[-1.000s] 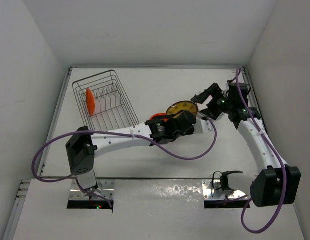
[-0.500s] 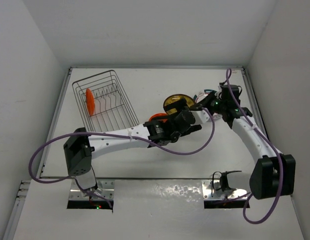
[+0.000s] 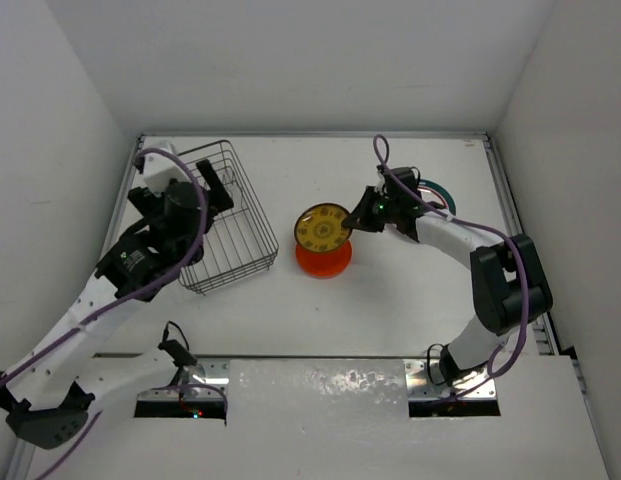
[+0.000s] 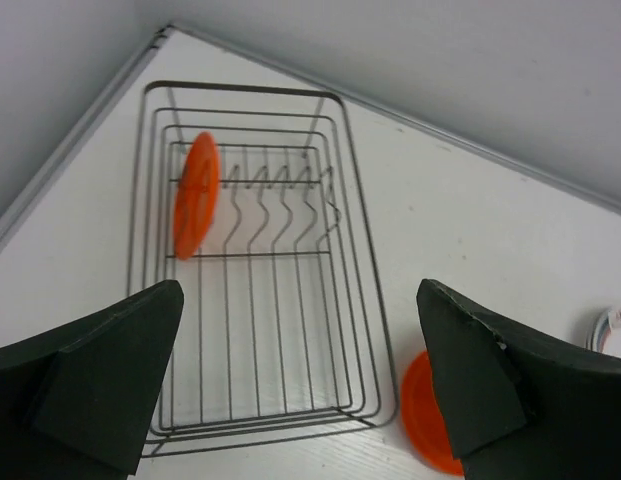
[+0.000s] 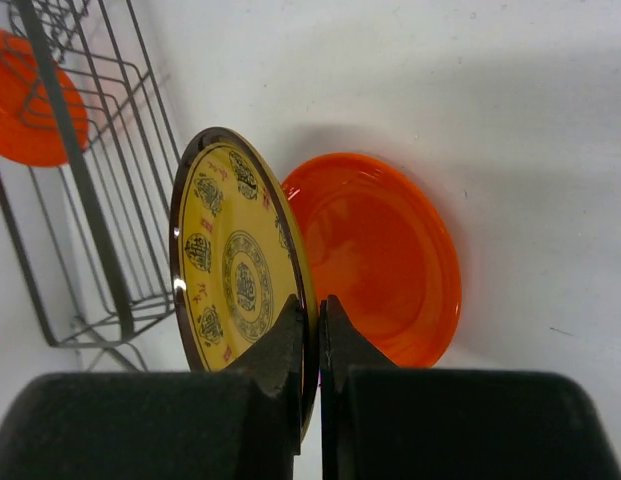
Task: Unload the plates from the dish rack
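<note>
Next, my left gripper moves down and outward, then onto the upright orange plate's lower rim in the left wrist view.
The dish rack (image 3: 233,243) stands at the left, and one orange plate (image 4: 197,195) is upright between its prongs at the far end. My left gripper (image 4: 300,400) hangs open above the rack's near end with nothing in it; it also shows from above (image 3: 216,188). A second orange plate (image 3: 324,260) lies flat on the table right of the rack. Over it, a yellow patterned plate with a dark rim (image 5: 233,270) is held slightly tilted. My right gripper (image 5: 315,335) is shut on this plate's rim, seen from above at the plate's right side (image 3: 358,216).
A white plate with a green rim (image 3: 440,190) lies at the back right, partly hidden under my right arm. Grey walls close the table in on the left, back and right. The left arm's purple cable (image 3: 160,160) loops over the rack's back corner.
My left gripper let go of the yellow plate, opened and swung left to above the rack. The right gripper closed on the yellow plate's rim and now holds it over the orange plate.
</note>
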You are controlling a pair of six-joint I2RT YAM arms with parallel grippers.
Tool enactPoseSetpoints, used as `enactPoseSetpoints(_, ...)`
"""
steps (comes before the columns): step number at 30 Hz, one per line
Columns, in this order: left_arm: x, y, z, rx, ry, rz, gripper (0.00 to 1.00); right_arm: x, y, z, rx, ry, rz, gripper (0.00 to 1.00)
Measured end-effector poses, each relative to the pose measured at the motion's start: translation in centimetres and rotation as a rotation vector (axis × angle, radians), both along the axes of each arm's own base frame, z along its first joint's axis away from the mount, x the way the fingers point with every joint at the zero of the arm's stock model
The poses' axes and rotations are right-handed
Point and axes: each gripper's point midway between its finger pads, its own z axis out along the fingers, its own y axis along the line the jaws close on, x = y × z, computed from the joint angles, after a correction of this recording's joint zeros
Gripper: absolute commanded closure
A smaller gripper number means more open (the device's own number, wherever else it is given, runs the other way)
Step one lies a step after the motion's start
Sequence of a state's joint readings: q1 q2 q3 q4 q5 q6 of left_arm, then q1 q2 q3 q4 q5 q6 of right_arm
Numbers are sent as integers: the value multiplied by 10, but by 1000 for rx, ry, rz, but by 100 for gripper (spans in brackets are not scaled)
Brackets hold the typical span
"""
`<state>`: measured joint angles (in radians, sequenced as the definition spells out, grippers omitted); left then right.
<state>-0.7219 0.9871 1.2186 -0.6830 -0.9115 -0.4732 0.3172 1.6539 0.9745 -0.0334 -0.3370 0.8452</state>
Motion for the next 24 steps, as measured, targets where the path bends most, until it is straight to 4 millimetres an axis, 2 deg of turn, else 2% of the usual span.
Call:
enactPoseSetpoints(3,8,35,-2,-47,15,101,0,-6,4,-8,-61,-30,36,99)
enactPoseSetpoints(6,25,55,-20,-90,83,141,0,-11,-1,-22,-117,-29,40,94)
enactPoseSetpoints(7,30,68,-26,-96,99,181,0,-13,-4,-27,-133,-25,37,94)
enactPoseSetpoints(10,49,88,-62,-117,201,228,0,-16,-8,-40,-171,-10,40,72)
enactPoseSetpoints(11,51,91,-71,-119,232,232,0,-16,-9,-44,-184,-6,42,52)
enactPoseSetpoints(12,54,91,-77,-122,251,232,0,-17,-9,-47,-193,1,47,46)
enactPoseSetpoints(15,60,93,-85,-121,281,230,0,-24,-7,-55,-246,13,88,14)
enactPoseSetpoints(17,64,97,-86,-119,285,233,0,-29,-4,-53,-297,11,124,10)
enactPoseSetpoints(21,72,116,-87,-120,278,273,0,-27,5,-37,-399,-30,163,6)
enactPoseSetpoints(24,80,129,-97,-116,299,294,3,-36,-14,-21,-485,-61,106,3)
